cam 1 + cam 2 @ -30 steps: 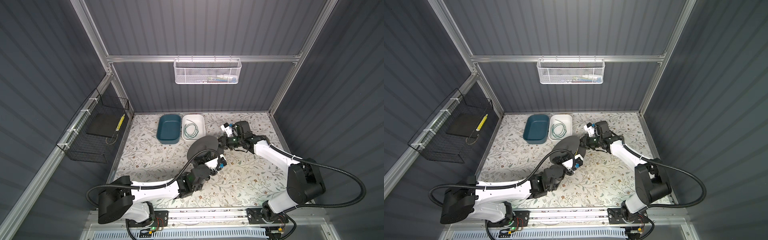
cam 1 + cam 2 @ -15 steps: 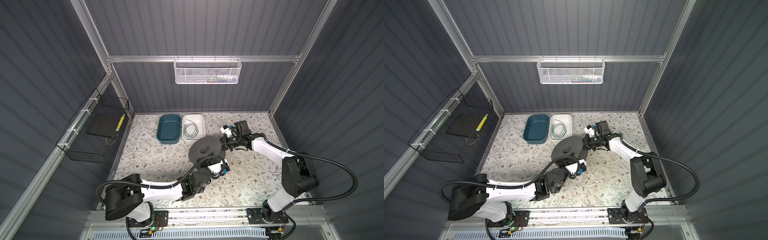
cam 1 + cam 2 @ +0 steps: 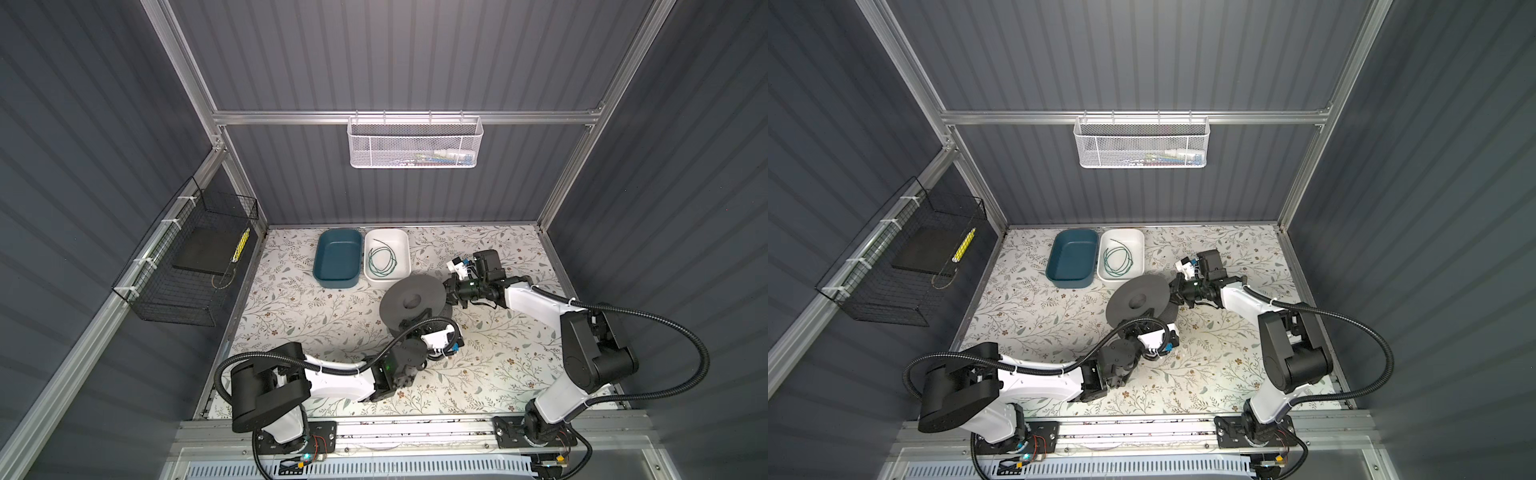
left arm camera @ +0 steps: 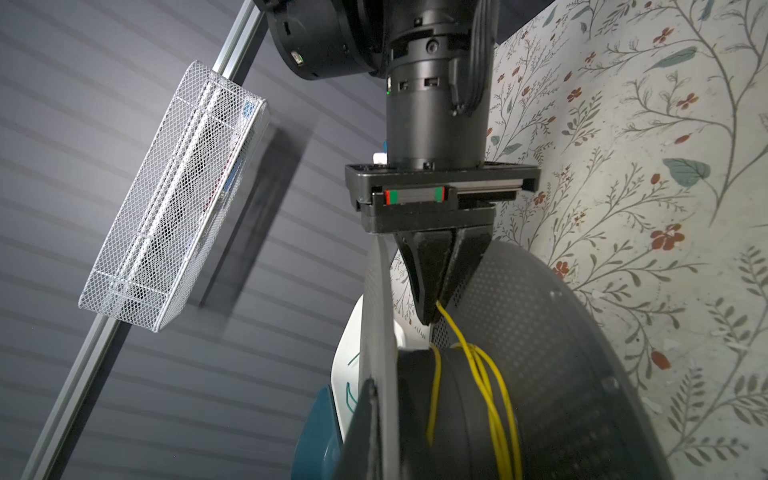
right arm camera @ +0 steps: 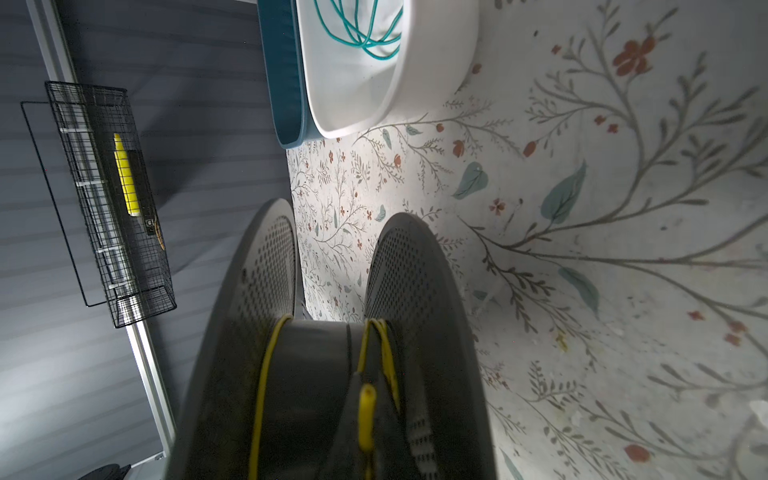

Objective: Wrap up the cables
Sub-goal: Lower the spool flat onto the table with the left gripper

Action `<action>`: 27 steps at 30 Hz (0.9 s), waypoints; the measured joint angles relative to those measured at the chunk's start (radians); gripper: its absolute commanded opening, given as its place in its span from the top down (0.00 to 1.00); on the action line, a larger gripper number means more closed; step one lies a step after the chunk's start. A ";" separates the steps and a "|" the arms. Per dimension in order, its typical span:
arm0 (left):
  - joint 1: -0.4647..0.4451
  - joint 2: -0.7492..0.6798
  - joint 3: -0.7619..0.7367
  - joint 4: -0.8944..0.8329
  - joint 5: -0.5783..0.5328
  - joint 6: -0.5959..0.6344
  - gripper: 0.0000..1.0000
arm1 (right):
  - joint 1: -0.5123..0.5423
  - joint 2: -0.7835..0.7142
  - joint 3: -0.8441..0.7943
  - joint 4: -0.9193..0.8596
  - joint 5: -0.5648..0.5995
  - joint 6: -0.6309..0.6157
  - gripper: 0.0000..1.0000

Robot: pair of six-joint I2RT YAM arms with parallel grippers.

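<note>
The spool (image 3: 413, 301) goes down next onto the floral tabletop below my left gripper, which releases the spool's upper rim, as yellow cable rings the spool's middle.
A grey spool (image 3: 413, 301) (image 3: 1138, 301) is held at the table's middle. The yellow cable (image 4: 490, 395) (image 5: 266, 374) runs in several turns round its hub. My right gripper (image 3: 448, 293) (image 3: 1173, 291) (image 4: 434, 316) (image 5: 368, 419) reaches in between the flanges from the right and is shut on the yellow cable's end. My left gripper (image 3: 409, 326) (image 3: 1136, 324) (image 4: 380, 436) is at the spool's near side, shut on the edge of one flange (image 4: 378, 332). The green cable (image 3: 382, 262) (image 3: 1118, 262) (image 5: 365, 33) lies loosely coiled in the white bin (image 3: 405, 249).
A blue bin (image 3: 337, 259) stands against the white bin at the back. A white mesh basket (image 3: 415, 143) hangs on the back wall and a black wire basket (image 3: 187, 266) on the left wall. Both arms' black hoses arc over the floral tabletop (image 3: 311, 316).
The spool has shifted slightly toward the front and turned. My left arm has drawn back and folded lower along the front edge. Both grips are unchanged.
</note>
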 measured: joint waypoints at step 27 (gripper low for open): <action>-0.029 0.171 -0.074 0.121 -0.006 -0.023 1.00 | -0.011 0.188 -0.159 0.315 0.055 0.079 0.86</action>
